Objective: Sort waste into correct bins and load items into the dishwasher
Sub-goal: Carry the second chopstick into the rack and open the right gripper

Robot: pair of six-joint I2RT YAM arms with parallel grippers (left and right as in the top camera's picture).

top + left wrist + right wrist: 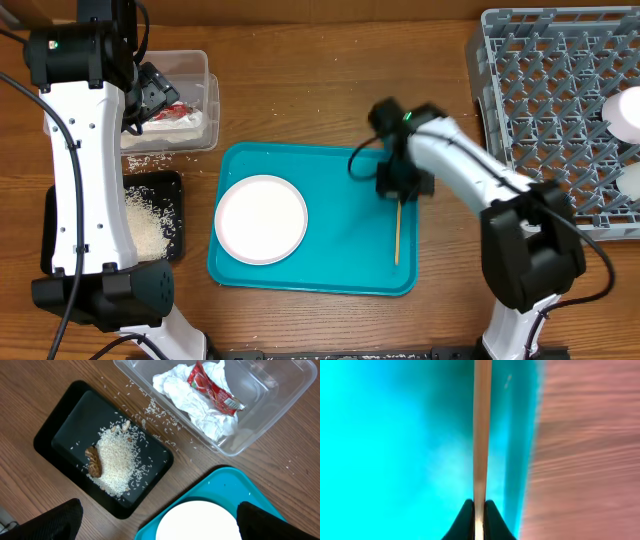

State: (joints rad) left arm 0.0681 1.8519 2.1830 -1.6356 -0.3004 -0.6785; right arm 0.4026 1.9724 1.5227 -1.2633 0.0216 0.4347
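My right gripper rises and swings outward to the right in the overhead view next, to the rack (545,110) holding bowls. It then releases over its tray-side edge (496,85).
My right gripper (400,195) (479,510) is shut on the wooden chopsticks (397,232) (481,430), low over the teal tray (340,250) near its right edge. The white plate (261,218) (197,522) lies on the tray's left half. My left gripper (150,95) (157,527) is open and empty, above the tub's edge. The clear tub (190,65) (270,405) holds the white tissue (200,407) and the red wrapper (172,112) (212,387). The black tray (170,185) (65,425) holds rice (117,457) and a brown scrap (93,461). Two white bowls (625,112) sit in the grey rack (545,110).
Loose rice grains (160,412) lie on the wooden table between the black tray and the tub. The left arm's white link (85,180) stands over the table's left side. The rack fills the far right.
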